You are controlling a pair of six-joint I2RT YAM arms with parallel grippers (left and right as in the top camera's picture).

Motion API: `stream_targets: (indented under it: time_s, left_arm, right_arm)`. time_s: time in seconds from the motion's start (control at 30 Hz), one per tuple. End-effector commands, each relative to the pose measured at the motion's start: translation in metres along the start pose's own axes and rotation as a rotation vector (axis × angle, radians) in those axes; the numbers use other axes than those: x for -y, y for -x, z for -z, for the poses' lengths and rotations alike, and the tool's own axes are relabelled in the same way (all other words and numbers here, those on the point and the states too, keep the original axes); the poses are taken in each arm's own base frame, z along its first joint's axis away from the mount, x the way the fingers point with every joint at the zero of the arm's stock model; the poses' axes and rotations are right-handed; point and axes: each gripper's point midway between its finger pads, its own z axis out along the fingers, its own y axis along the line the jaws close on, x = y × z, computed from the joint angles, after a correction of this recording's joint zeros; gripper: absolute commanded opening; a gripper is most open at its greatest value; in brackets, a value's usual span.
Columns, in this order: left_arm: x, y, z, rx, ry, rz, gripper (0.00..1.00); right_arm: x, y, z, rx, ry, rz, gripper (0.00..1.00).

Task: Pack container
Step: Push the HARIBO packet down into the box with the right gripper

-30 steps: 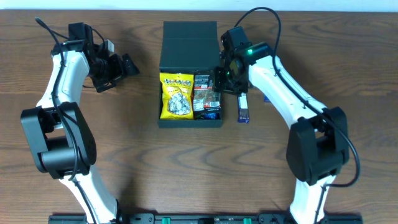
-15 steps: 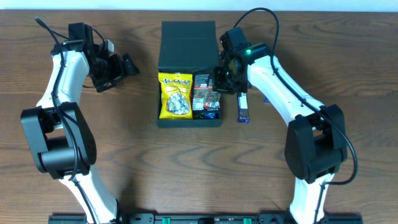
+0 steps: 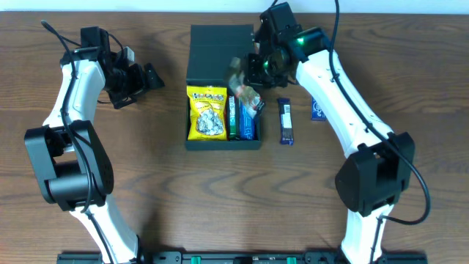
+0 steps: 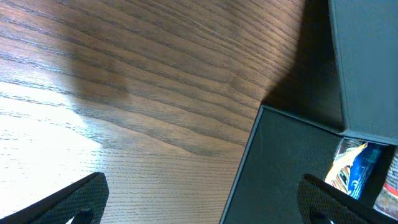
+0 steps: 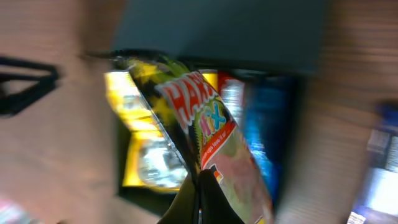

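My right gripper should move down and back toward the packets inside the box (image 3: 232, 121) (image 5: 234, 98) next and let go of the mix packet's edge, because those packets are below it and nearer my base.
The container (image 3: 220, 51) is a dark box with its flap lid open toward the back, at the table's middle. A yellow snack packet (image 3: 207, 112), a green packet and a blue packet (image 3: 245, 123) lie in it. My right gripper (image 3: 258, 70) hangs over the box's right half, shut on the edge of a red-and-green mix packet (image 3: 248, 94) that dangles above the blue one. The right wrist view shows this packet (image 5: 214, 137) pinched at my gripper (image 5: 199, 196), blurred. My left gripper (image 3: 150, 77) stands open left of the box, with nothing held; its wrist view shows the box wall (image 4: 286, 162).
A dark blue bar (image 3: 286, 122) lies on the wood just right of the box. A second blue packet (image 3: 317, 108) lies further right, under the right arm. The left arm stays at the far left of the table.
My right gripper has shut on the mix packet and risen toward the back, lifting the packet out of the box's right side. The left arm has not moved.
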Motion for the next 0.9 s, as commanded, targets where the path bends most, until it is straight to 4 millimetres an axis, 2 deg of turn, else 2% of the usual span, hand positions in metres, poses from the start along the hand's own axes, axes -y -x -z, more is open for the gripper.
stream_targets:
  time_s: [0.0,0.1,0.2,0.4,0.6,0.73,0.87]
  left_arm:
    - [0.006,0.008,0.009,0.031,-0.002,-0.038,0.97]
    - [0.006,0.008,0.009,0.031,-0.002,-0.038,0.98]
    - [0.006,0.008,0.009,0.030,-0.002,-0.038,0.98]
    - [0.006,0.008,0.009,0.030,-0.002,-0.037,0.97]
    - [0.006,0.008,0.009,0.030,-0.002,-0.037,0.98]
    - [0.006,0.008,0.009,0.030,-0.002,-0.037,0.98]
    - [0.006,0.008,0.009,0.030,-0.002,-0.037,0.98]
  right_arm:
    - [-0.057,-0.007,0.014,-0.052,0.278,0.072,0.01]
    - [-0.090,-0.004,0.030,-0.067,0.463,0.083,0.02]
    - [-0.102,-0.004,0.039,-0.107,0.553,0.019,0.02]
    - [-0.089,-0.020,0.018,-0.202,0.516,-0.165,0.01]
    - [-0.086,-0.029,-0.002,-0.291,0.603,-0.308,0.02]
    - [-0.074,-0.038,-0.021,-0.329,0.589,-0.405,0.01]
    - [-0.065,-0.042,-0.030,-0.349,0.566,-0.486,0.01]
